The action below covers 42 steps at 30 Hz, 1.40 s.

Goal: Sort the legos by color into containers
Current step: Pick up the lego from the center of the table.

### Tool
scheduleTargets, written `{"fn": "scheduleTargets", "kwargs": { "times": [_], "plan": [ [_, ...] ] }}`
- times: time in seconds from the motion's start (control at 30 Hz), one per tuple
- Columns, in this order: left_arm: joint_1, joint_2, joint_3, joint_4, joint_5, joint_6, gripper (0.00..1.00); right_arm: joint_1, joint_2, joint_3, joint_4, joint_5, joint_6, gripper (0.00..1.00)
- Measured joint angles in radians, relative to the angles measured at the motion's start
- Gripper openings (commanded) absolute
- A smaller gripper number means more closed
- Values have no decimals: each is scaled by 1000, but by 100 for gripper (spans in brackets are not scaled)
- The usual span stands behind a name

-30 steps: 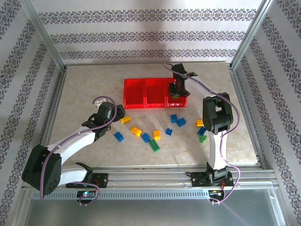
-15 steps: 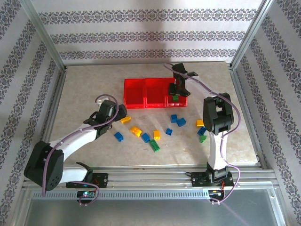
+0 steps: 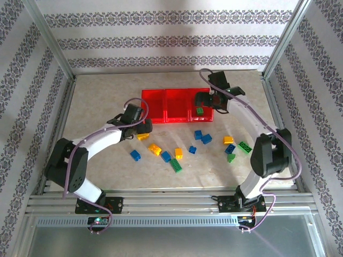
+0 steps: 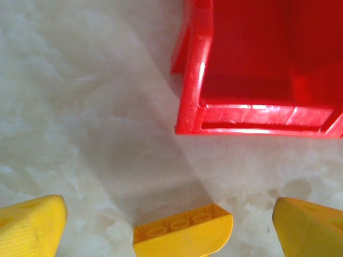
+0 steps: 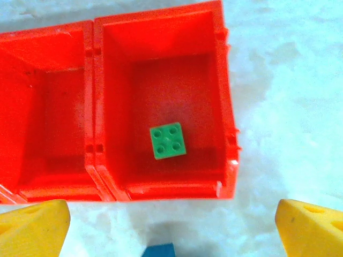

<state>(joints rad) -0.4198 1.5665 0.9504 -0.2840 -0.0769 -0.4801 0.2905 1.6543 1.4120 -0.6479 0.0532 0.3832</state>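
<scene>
I will next turn my left gripper and bring it down around the long sides of the yellow lego [image 3: 141, 137], because the lego is below it, lengthwise across the gap between the fingers.
The three joined red containers [image 3: 161, 106] stand at mid-table. A green lego [image 3: 199, 111] [image 5: 168, 141] lies flat in the right bin [image 5: 228, 107]. My right gripper [image 3: 203, 99] [image 5: 171, 219] hangs open above that bin's near wall, holding nothing. My left gripper [image 3: 143, 128] [image 4: 169, 214] is open and low over the table, its yellow fingers [image 4: 32, 227] on either side of a yellow lego [image 4: 182, 235] [image 3: 141, 137] just short of the left bin's corner [image 4: 252, 115]. Several blue, yellow and green legos lie loose in front of the bins.
Loose bricks include a yellow-orange one [image 3: 155, 149], blue ones [image 3: 135, 155] [image 3: 206, 139], a green bar [image 3: 177, 166] and a green brick [image 3: 245, 146] by the right arm. A blue brick [image 5: 159, 250] lies just before the right bin. Metal frame posts edge the table.
My right gripper opened and the green lego now lies in the right bin; that arm's elbow swung out to the right. My left gripper moved right to straddle the yellow lego.
</scene>
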Motion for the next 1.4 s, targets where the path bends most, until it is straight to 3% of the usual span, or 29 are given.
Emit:
{"fn": "scheduleTargets", "kwargs": {
  "times": [0.43, 0.83, 1.13, 1.4],
  "plan": [
    [0, 151, 211, -342, 108, 365, 84, 0, -307, -224, -15, 111, 76, 98],
    [0, 293, 283, -389, 126, 474, 81, -1, -341, -257, -18, 153, 121, 98],
    [0, 325, 299, -388, 99, 480, 62, -1, -341, -267, -18, 172, 139, 98],
    [0, 325, 299, -384, 104, 472, 34, -1, -341, -276, -18, 175, 143, 98]
  ]
}}
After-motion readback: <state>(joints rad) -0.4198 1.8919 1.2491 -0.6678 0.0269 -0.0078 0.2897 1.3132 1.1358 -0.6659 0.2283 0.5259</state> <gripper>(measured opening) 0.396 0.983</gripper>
